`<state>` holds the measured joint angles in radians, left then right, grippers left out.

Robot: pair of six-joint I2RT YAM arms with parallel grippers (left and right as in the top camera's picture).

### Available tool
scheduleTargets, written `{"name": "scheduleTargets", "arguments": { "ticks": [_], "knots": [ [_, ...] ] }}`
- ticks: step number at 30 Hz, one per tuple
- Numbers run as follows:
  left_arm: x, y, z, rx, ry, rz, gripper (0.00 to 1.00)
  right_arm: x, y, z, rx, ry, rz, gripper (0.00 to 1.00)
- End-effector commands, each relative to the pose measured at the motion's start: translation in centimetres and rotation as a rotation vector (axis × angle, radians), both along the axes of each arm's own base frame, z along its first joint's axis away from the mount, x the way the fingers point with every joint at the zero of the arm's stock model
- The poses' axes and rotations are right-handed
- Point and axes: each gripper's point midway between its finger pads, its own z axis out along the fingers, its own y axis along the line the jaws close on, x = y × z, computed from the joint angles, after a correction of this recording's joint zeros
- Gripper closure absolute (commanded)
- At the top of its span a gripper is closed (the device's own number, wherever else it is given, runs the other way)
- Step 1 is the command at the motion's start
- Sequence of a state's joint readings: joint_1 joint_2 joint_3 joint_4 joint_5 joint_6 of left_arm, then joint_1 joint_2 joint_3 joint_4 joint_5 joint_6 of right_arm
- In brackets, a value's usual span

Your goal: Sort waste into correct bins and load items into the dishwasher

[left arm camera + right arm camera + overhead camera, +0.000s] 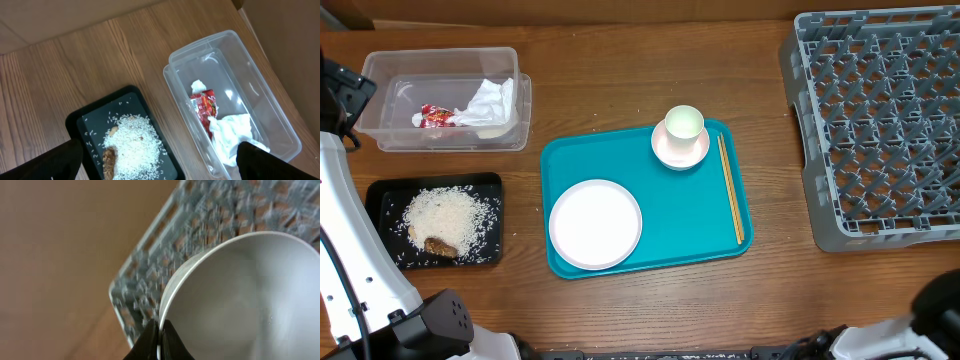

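Observation:
The right gripper carries the pale bowl to the right in the overhead view next, then lowers it onto the empty pegs of the grey dish rack (895, 130).
The clear tub (445, 98) holds the crumpled white napkin (490, 103) and the red-and-white wrapper (435, 117). The black tray (380, 200) holds loose rice (445, 218) and the brown scrap (441, 246). The white plate (595, 224), the cup (684, 123) on its saucer (680, 150) and the chopsticks (731, 190) lie on the teal tray. My left gripper (157, 157) is open and empty above the tub (250, 85) and black tray (80, 120). My right gripper (160, 332) is shut on the rim of the pale bowl (240, 295), over a corner of the grey dish rack (145, 275).
The teal tray (690, 220) sits mid-table. The grey dish rack (880, 120) fills the right side, with nothing in it that shows. My left arm runs along the left edge. My right arm (940, 300) shows only at the bottom right corner.

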<state>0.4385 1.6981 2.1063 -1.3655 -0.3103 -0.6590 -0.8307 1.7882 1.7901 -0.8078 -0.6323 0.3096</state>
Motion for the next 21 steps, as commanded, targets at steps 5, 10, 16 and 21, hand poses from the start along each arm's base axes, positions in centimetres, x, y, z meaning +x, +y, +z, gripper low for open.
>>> {"name": "scheduleTargets", "arguments": {
  "ticks": [5,10,16,21],
  "knots": [
    [0.0,0.2,0.1,0.002,-0.007,0.019,0.0,0.2,-4.2,-2.1,0.141,-0.165,0.081,0.96],
    [0.0,0.2,0.1,0.002,-0.007,0.019,0.0,2.0,-5.9,-3.6,0.172,-0.249,0.126,0.96],
    [0.0,0.2,0.1,0.002,-0.007,0.019,0.0,3.3,-7.7,-3.8,0.14,-0.315,0.119,0.96],
    [0.0,0.2,0.1,0.002,-0.007,0.019,0.0,3.8,-8.9,-5.0,0.146,-0.308,0.074,0.96]
  ]
}}
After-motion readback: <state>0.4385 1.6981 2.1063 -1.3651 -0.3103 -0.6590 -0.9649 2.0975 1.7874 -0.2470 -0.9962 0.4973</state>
